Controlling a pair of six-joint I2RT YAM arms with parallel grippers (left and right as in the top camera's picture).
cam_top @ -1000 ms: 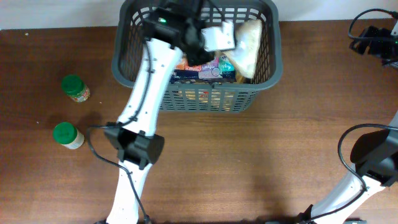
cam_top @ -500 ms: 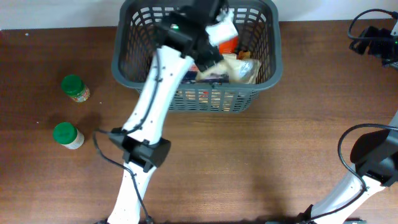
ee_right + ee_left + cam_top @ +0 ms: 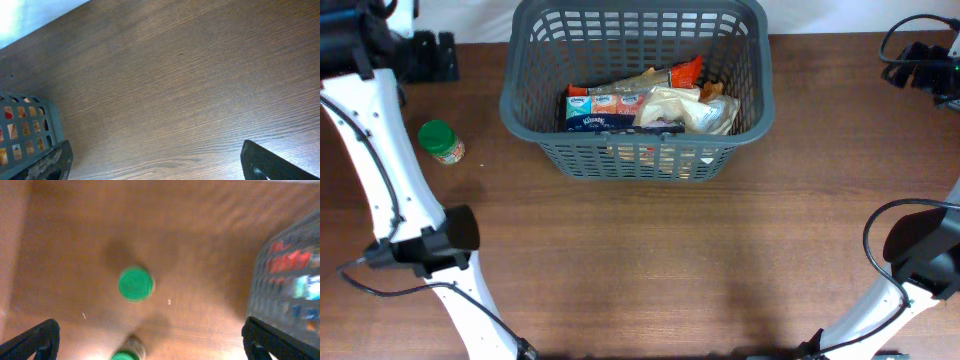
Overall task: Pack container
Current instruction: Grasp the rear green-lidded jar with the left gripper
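My left gripper should move down open next, around the farther green-lidded jar point(image 3: 441, 142) standing below it on the tabletop, because this jar is still outside the container point(image 3: 640, 160).
The container point(image 3: 640, 160), a dark grey slotted basket, stands at the back middle of the table. It holds a tissue pack point(image 3: 603, 110), a pale snack bag point(image 3: 682, 110) and an orange-red packet point(image 3: 686, 72). Its wall shows blurred in the left wrist view point(image 3: 292, 275) and its corner in the right wrist view point(image 3: 27, 125). My left gripper point(image 3: 440, 57) hangs open and empty at the far back left point(image 3: 155, 347), above a green-lidded jar point(image 3: 442, 141) point(image 3: 135, 284). My right gripper point(image 3: 922, 66) stands open and empty over bare wood at the back right point(image 3: 160, 165).
A second green-lidded jar point(image 3: 125, 354) shows at the bottom edge of the left wrist view; from overhead my left arm point(image 3: 380, 170) hides it. The right arm's elbow point(image 3: 920, 250) shows at the right edge. A cable loops from my right gripper at the back right corner.
My left gripper has opened, left the pale bag in the container, and swung from above the container to the far back left, over the jars. The right arm has not moved.
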